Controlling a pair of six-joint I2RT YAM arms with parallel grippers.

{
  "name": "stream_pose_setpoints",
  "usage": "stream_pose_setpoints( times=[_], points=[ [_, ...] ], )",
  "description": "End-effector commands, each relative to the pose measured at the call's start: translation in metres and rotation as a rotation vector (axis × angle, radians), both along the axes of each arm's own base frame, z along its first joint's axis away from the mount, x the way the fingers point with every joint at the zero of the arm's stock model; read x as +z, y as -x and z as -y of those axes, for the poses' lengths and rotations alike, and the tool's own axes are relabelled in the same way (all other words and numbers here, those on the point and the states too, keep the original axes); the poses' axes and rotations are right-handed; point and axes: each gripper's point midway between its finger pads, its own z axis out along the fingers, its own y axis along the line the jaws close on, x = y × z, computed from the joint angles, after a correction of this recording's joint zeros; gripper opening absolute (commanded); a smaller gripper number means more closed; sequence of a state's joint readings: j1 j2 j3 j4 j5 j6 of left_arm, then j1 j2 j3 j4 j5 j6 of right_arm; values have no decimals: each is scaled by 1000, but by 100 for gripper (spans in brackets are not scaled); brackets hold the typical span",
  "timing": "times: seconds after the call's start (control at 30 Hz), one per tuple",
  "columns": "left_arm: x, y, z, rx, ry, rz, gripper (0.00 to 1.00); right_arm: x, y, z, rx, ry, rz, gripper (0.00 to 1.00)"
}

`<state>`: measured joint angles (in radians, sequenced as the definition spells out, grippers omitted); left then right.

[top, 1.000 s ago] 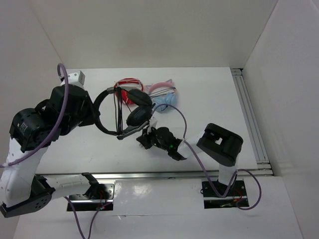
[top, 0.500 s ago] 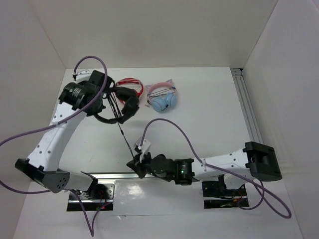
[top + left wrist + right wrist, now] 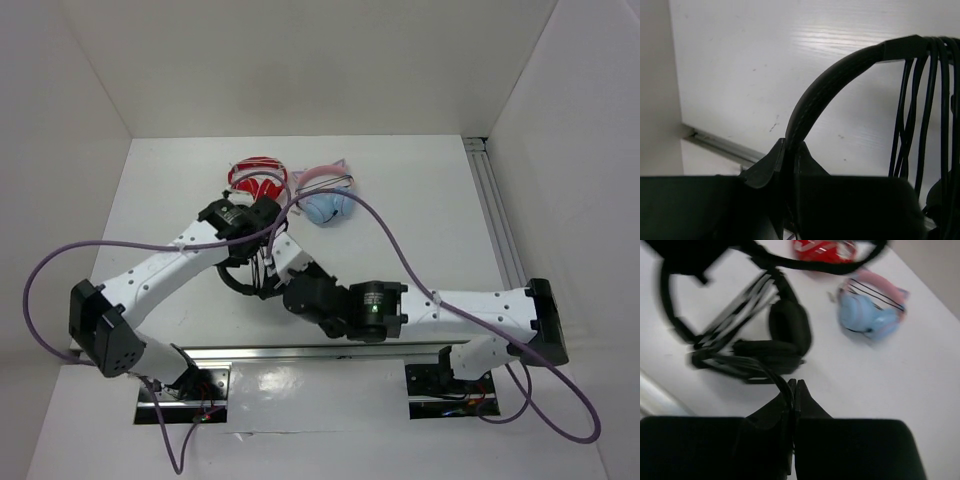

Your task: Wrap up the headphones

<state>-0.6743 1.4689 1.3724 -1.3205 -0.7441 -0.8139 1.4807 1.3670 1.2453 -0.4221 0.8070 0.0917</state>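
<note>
My left gripper holds the headband and should next carry it to clear tabletop by the metal bar, below the gripper, to its right in the top view. Then it should lower and release the headband.
The black headphones (image 3: 238,284) lie low over the table's middle, mostly hidden under both wrists. My left gripper (image 3: 262,226) is shut on the thin headband (image 3: 812,100); several cable strands (image 3: 922,110) cross the band beside it. My right gripper (image 3: 272,266) is shut on the thin black cable (image 3: 771,374), which runs from its fingertips to the cable turns across the headset. The right wrist view shows a black earcup (image 3: 790,326) just beyond my right gripper (image 3: 794,386). My left gripper (image 3: 790,150) pinches the band at its fingertips.
Red headphones (image 3: 257,175) and light blue and pink cat-ear headphones (image 3: 326,198) lie just behind the black set, also in the right wrist view (image 3: 872,315). A metal rail (image 3: 500,230) runs along the table's right side. A purple robot cable (image 3: 370,225) arches over the table.
My left arm brought the headphones from the back left down toward the middle. My right arm rose from low over the table near the middle, cable still pinched.
</note>
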Motion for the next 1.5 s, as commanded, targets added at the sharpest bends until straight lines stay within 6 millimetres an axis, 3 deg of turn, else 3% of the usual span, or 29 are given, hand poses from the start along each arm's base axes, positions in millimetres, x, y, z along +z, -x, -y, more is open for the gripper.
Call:
stream_pose_setpoints(
  times=[0.0, 0.07, 0.17, 0.3, 0.43, 0.7, 0.8, 0.9, 1.03, 1.17, 1.23, 1.3, 1.37, 1.4, 1.47],
  points=[
    [11, -8, 25, -153, 132, 95, 0, 43, -49, 71, -218, 119, 161, 0],
    [15, 3, 47, -323, 191, 75, 0, 44, -64, 87, -275, 127, 187, 0],
    [16, 29, 90, -553, 299, 13, 0, 65, -79, 101, -331, 57, 247, 0],
    [17, 66, 119, -737, 357, -65, 0, 63, -97, 107, -296, 38, 265, 0],
    [39, 80, 127, -815, 396, -32, 0, 51, -112, 108, -201, 56, 210, 0],
    [72, 84, 134, -878, 455, 5, 0, 27, -135, 110, -102, 81, 114, 1],
    [74, 87, 137, -898, 465, -12, 0, 23, -136, 108, -68, 52, 77, 14],
    [80, 84, 137, -904, 456, -2, 0, 30, -136, 107, -58, 23, 78, 35],
    [89, 74, 132, -847, 425, 34, 0, 37, -139, 116, -82, -10, 79, 51],
    [83, 58, 126, -766, 444, 12, 0, 17, -148, 128, -114, -22, 49, 57],
    [80, 44, 114, -690, 455, 8, 0, 18, -151, 134, -126, -34, 55, 61],
    [77, 36, 107, -659, 456, 9, 0, 10, -155, 140, -146, -36, 39, 71],
    [78, 25, 97, -604, 470, 24, 0, 12, -159, 147, -157, -60, 31, 76],
    [79, 23, 98, -599, 499, 23, 0, 10, -161, 150, -174, -73, 26, 85],
    [83, 18, 94, -598, 533, 38, 0, 9, -163, 151, -165, -90, 12, 93]
  ],
)
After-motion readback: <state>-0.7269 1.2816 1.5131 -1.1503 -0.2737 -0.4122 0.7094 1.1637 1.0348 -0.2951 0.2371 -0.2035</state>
